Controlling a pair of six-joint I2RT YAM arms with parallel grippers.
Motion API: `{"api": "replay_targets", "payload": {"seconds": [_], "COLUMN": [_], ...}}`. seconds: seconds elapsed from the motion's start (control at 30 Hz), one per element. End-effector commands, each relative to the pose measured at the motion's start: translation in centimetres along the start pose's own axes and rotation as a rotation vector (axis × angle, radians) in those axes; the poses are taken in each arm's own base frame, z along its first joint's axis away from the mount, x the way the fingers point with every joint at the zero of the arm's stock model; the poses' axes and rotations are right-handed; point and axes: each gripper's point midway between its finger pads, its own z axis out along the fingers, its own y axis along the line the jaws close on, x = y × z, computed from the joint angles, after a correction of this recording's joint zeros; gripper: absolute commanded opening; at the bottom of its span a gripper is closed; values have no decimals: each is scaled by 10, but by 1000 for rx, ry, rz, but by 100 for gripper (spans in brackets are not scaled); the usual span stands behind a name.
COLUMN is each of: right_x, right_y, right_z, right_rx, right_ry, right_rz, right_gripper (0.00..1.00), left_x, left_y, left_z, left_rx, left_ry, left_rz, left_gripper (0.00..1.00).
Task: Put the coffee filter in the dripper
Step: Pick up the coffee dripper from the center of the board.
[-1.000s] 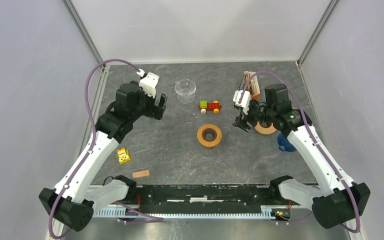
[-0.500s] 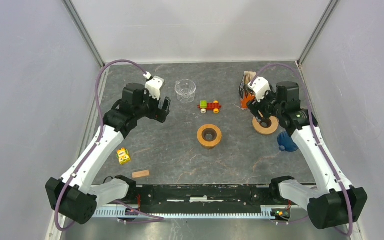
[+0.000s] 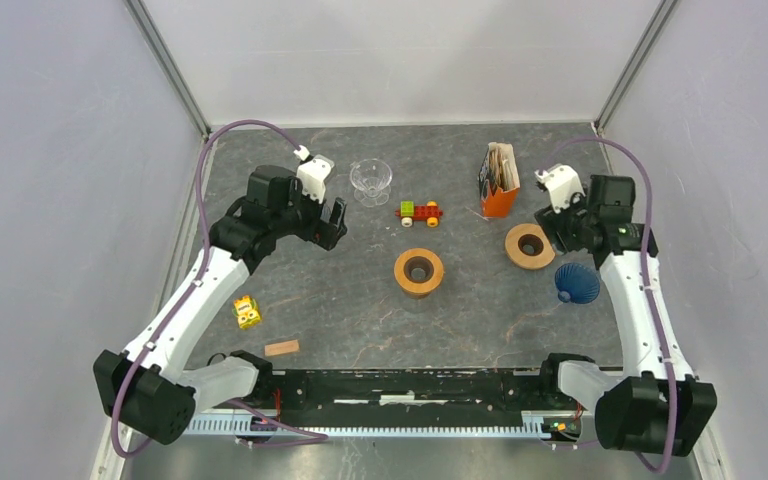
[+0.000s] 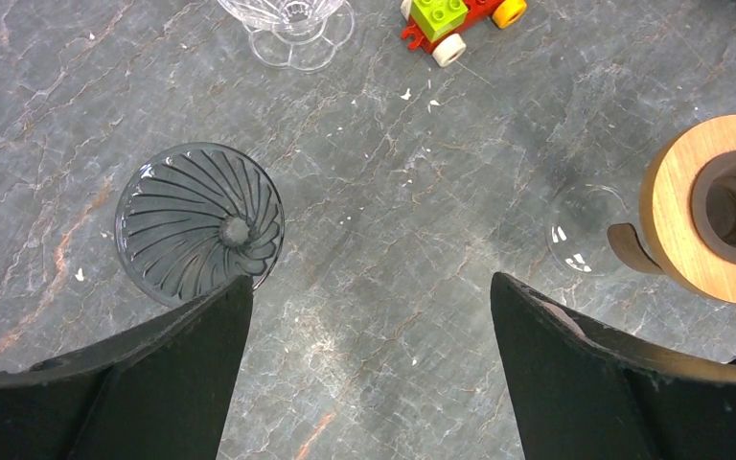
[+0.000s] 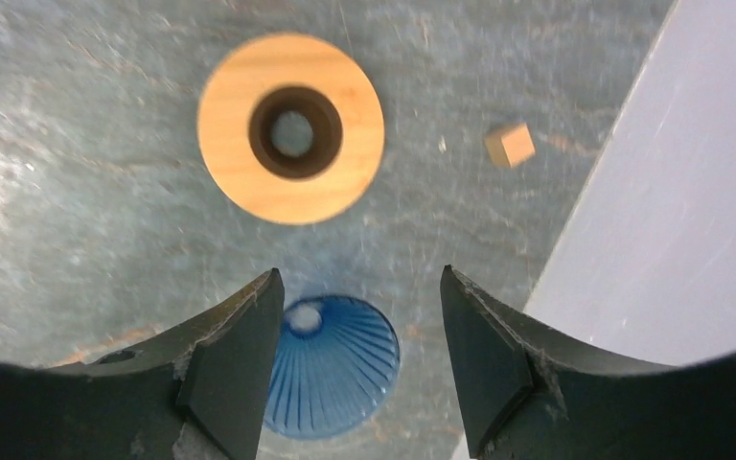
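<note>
I should lower my right gripper back onto the wide rim [image 3: 594,278] [image 5: 397,355] next, as its thin edge fits between the open fingers. The blue dripper is below and back from the gripper.
The coffee filters [image 3: 501,163] stand as a stack of paper in an orange holder at the back right. A blue ribbed dripper [image 3: 577,283] [image 5: 335,369] lies near the right wall. My right gripper [image 3: 552,222] [image 5: 359,278] hovers open above it with nothing between its fingers, well right of the filters. A dark grey ribbed dripper [image 4: 199,220] lies by the left finger of my left gripper [image 3: 332,225] [image 4: 372,283], which is open wide and empty over bare table. The left arm hides that dripper in the top view.
A clear glass bowl [image 3: 371,180] and a toy brick car [image 3: 419,211] sit at the back. Two wooden rings [image 3: 419,271] [image 3: 529,246] lie mid-table. A yellow toy [image 3: 247,312] and wooden block [image 3: 281,347] are front left. A small wooden cube [image 5: 510,145] lies near the right wall.
My right gripper has swung right, away from the filter holder, to above the blue dripper, and its jaws have narrowed a little. The left gripper has edged right.
</note>
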Motion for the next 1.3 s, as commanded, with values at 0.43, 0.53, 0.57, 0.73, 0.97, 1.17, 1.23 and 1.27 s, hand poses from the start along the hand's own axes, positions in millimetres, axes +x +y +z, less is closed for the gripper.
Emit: {"api": "replay_targets", "payload": {"seconds": [0.43,0.53,0.57,0.73,0.97,1.17,1.23,1.27], "right_x": [117,132,136,149,151,139,132,129], "right_y": [-19,-15,-14,-5,2,-6,-7,-8], "right_z": [1,8,10,23,35,35,33,31], "right_rx": [-146,-178,-191,-268,-347,-347,-352,-356], "right_ry": [236,253,257,258,226,196,179,170], "right_rz": [95,118,124,179,241,263,269,273], "right_gripper": [63,63,63,59,42,17,8,3], "left_x": [-24,-25,-26,-23,-21,-22,-21,-21], "left_y": [-18,-18,-17,-11,-11,-10,-10,-10], "left_z": [-27,-25,-25,-18,-14,-16,-15,-14], "left_rx": [78,77,75,52,54,48,51,52], "left_ry": [-137,-135,-134,-108,-94,-100,-95,-92], "left_rz": [27,26,25,33,28,34,35,37], "left_gripper": [100,100,100,100,100,100,100,100]}}
